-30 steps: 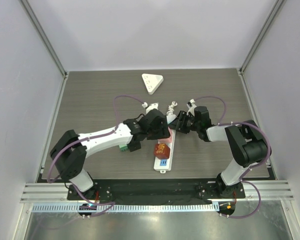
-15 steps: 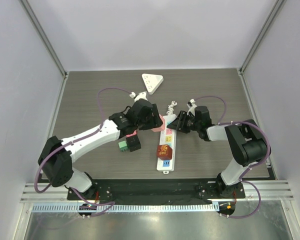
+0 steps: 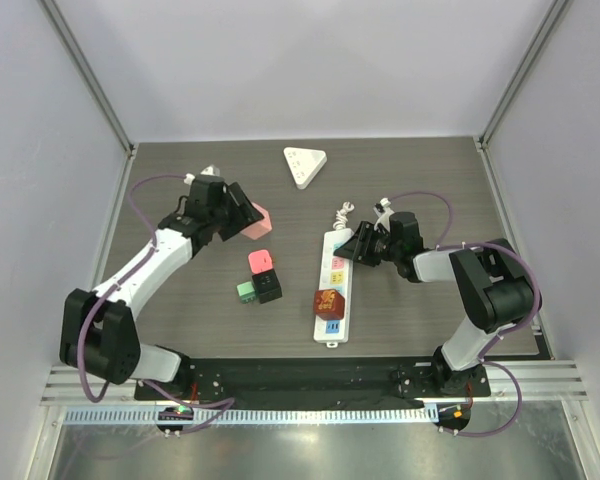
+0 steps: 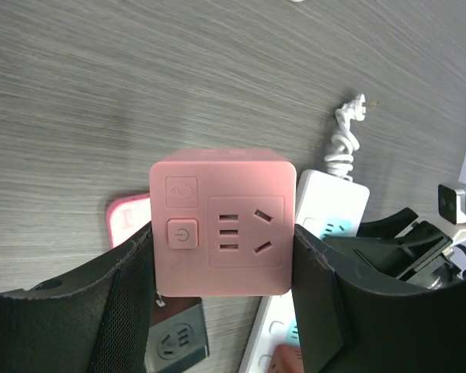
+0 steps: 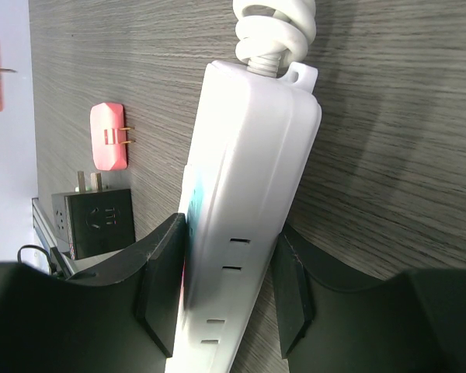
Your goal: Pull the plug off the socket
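The pink cube plug is clear of the power strip [image 3: 335, 262], so it goes down next with my left gripper toward bare tabletop beyond the small pink plug [image 3: 241, 245] for release.
The plug is a pink cube adapter [image 4: 223, 221] with a power button and socket holes on its face. My left gripper [image 4: 223, 252] is shut on its two sides and holds it above the table, left of the socket [image 3: 256, 222]. The socket is a white power strip [image 3: 335, 262] lying in the middle of the table. My right gripper [image 3: 358, 243] is shut on the strip's far end [image 5: 248, 179], near its coiled white cord [image 5: 276, 23]. A red plug [image 3: 328, 302] still sits in the strip near its front end.
A small pink plug [image 3: 262, 261], a black adapter [image 3: 270, 287] and a green one [image 3: 246, 291] lie together left of the strip. A white triangular socket [image 3: 305, 163] rests near the back wall. Side walls and metal posts close in the table.
My left arm has lifted the pink cube off the strip's far end and carried it left and back. The right gripper has stayed on the strip, which shifted slightly.
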